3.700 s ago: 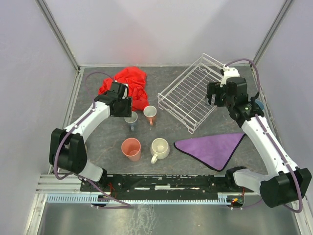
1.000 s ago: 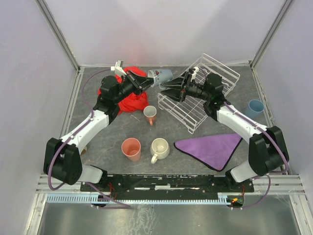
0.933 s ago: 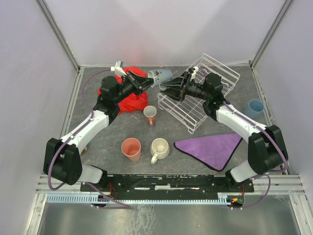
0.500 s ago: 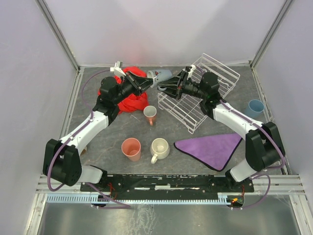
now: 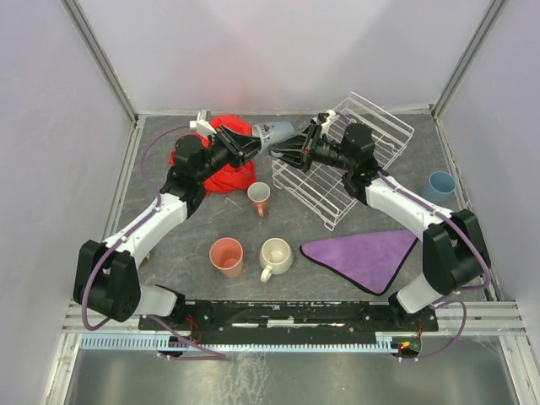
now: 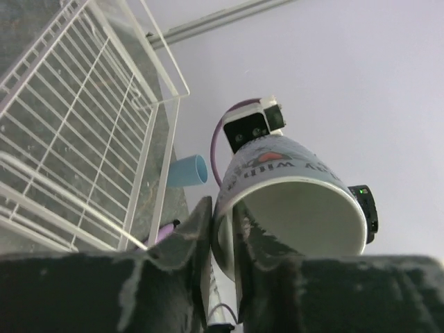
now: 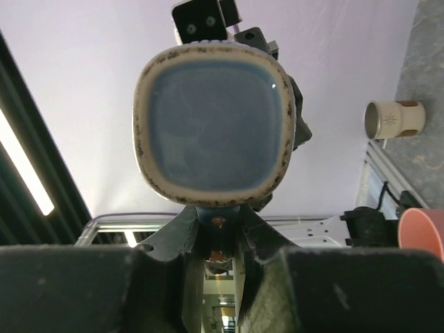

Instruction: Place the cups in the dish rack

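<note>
The rack's empty far corner (image 5: 355,110) lies outward and below. Next I will move my right gripper outward, turn the mug so its opening points down, lower it and let it go in that corner.
A small grey-blue mug (image 5: 278,131) hangs in the air between my two grippers, left of the white wire dish rack (image 5: 396,128). My left gripper (image 5: 255,142) straddles its rim (image 6: 291,187), one finger inside and one outside, with a slight gap, so it is open. My right gripper (image 5: 284,151) is shut on the mug's handle below its square base (image 7: 215,125). On the table stand an orange-and-white mug (image 5: 259,197), a salmon-pink tumbler (image 5: 226,256), a cream handled mug (image 5: 276,255) and a light-blue cup (image 5: 440,183).
A red cloth (image 5: 215,156) lies crumpled under my left arm at the back left. In front of the rack a purple cloth (image 5: 367,253) is spread flat. Grey walls and metal posts close in the table on three sides.
My right gripper has moved in from the rack side and shut on the mug's handle. My left gripper's jaws are opening on the rim. The mug has been lifted off the table.
</note>
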Robot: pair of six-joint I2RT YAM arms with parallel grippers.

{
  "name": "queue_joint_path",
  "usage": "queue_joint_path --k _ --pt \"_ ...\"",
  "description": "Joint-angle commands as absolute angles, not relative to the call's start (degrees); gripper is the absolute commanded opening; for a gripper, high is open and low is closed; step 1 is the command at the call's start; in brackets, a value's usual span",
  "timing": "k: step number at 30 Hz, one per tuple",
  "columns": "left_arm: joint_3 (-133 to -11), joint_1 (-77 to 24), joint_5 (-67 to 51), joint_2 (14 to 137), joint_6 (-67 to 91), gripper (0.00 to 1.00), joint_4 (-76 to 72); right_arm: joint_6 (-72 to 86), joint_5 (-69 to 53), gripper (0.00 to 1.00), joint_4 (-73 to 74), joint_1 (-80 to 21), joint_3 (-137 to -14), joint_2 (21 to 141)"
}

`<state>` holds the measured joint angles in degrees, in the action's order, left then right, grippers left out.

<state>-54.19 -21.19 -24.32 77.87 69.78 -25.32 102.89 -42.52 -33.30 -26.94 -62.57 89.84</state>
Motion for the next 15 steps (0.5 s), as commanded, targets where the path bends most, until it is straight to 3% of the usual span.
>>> queue_joint_path --k 1,3,7,15 --pt "-55.77 -21.35 -23.81 73.90 65.14 0.37 -23.41 92.69 -39.77 0.01 -23.02 -25.58 -67.62 88.15" --pt "-56.67 -21.02 -23.25 73.71 62.51 0.52 -19.12 86.97 -39.58 0.01 -15.57 -23.85 -70.08 88.37" --pt "-56.80 -20.46 -22.98 73.03 58.49 0.66 -13.26 75.22 -37.33 0.01 -0.86 -20.61 -76.30 90.46" --pt "-58.13 -18.64 -23.24 75.70 52.39 0.69 -3.40 56.46 -27.31 0.01 17.56 -14.72 -92.26 100.50"
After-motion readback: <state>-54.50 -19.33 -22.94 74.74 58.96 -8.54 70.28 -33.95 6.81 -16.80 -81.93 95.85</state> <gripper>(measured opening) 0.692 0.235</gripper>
